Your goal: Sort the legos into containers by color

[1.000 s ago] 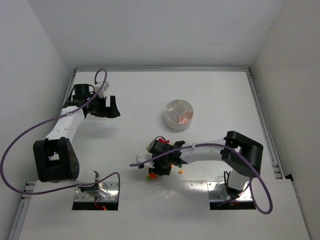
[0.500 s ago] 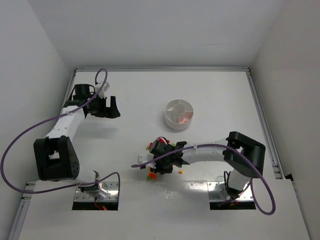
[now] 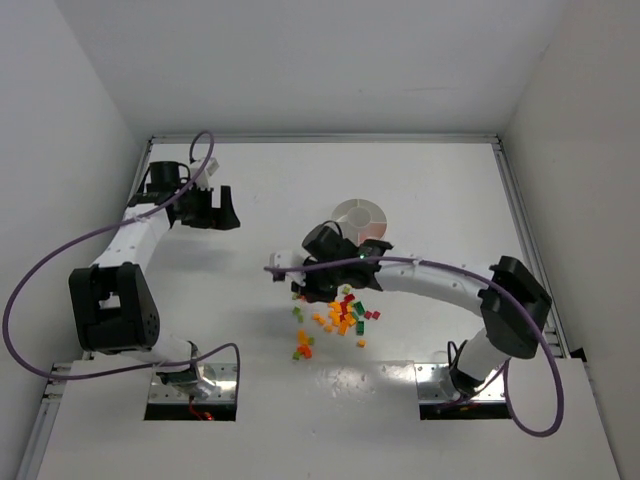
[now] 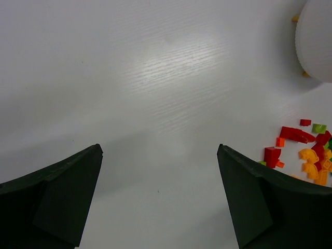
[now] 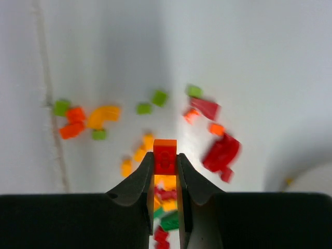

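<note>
My right gripper swings outward and to the right in the top view next, over the dish's near section, since its shut fingers hold the red brick (image 5: 165,155).
The legos (image 3: 340,318) lie in a loose pile of red, orange, yellow and green bricks at the table's middle; they also show in the right wrist view (image 5: 145,111) and at the right edge of the left wrist view (image 4: 306,150). My right gripper (image 3: 322,288) hangs above the pile's far edge, shut on a red brick (image 5: 165,155) held between its tips (image 5: 165,162). The round white dish (image 3: 362,214) with its compartments stands just behind the right wrist, partly hidden by it. My left gripper (image 3: 206,210) is open and empty at the far left, over bare table (image 4: 159,150).
A few stray legos (image 3: 302,350) lie nearer the front edge. The dish's side shows in the left wrist view (image 4: 316,41). The right arm's forearm (image 3: 440,285) stretches across the table's right half. Metal rails border the table's left and right edges.
My right gripper has risen off the pile and moved back toward the dish with the red brick, uncovering the legos. The left arm has barely shifted.
</note>
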Tool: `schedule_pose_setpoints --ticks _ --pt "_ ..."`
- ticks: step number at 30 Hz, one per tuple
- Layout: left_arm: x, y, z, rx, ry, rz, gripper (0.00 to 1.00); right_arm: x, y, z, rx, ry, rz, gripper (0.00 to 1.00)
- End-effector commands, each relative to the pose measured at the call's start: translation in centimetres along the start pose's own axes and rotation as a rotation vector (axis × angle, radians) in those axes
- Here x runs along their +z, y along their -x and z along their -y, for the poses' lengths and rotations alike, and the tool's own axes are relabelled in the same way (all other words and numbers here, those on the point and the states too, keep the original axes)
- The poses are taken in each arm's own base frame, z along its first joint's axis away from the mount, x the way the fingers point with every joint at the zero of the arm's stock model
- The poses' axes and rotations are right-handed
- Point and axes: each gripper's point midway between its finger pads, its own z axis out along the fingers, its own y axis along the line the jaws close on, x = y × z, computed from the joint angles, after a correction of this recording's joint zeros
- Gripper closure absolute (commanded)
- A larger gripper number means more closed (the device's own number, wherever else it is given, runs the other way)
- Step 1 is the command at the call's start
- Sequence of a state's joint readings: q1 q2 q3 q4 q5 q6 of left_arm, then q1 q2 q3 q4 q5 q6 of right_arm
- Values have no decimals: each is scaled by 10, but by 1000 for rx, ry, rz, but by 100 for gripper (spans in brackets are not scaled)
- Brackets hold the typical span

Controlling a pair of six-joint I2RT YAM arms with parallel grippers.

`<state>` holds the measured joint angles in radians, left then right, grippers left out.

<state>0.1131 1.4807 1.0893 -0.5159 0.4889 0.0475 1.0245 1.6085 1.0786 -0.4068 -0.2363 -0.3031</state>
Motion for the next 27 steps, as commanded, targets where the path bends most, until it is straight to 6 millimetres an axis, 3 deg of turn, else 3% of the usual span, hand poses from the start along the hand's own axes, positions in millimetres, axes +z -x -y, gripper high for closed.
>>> schedule_pose_setpoints --ticks 1,5,6,10,12,17,22,27 --pt "-3 23 -7 7 11 41 1 -23 -10 33 89 -41 -2 100" --pt "0 27 -7 -14 1 40 1 -43 -34 89 220 -143 -9 100" --pt "3 25 -8 -18 0 32 1 -58 -43 112 261 -191 -4 100" --pt "4 25 -4 -12 -6 29 1 -82 -71 153 341 -284 -14 100" --pt "3 29 -4 -8 -5 37 1 -90 -76 166 345 -311 -11 100" --pt "3 29 -4 -8 -5 37 1 -102 -89 172 371 -309 -8 100" --pt "3 29 -6 -8 4 36 1 -100 -97 165 371 -281 -19 100" --pt "4 31 -6 -18 4 37 1 -102 -106 179 375 -343 -47 100"
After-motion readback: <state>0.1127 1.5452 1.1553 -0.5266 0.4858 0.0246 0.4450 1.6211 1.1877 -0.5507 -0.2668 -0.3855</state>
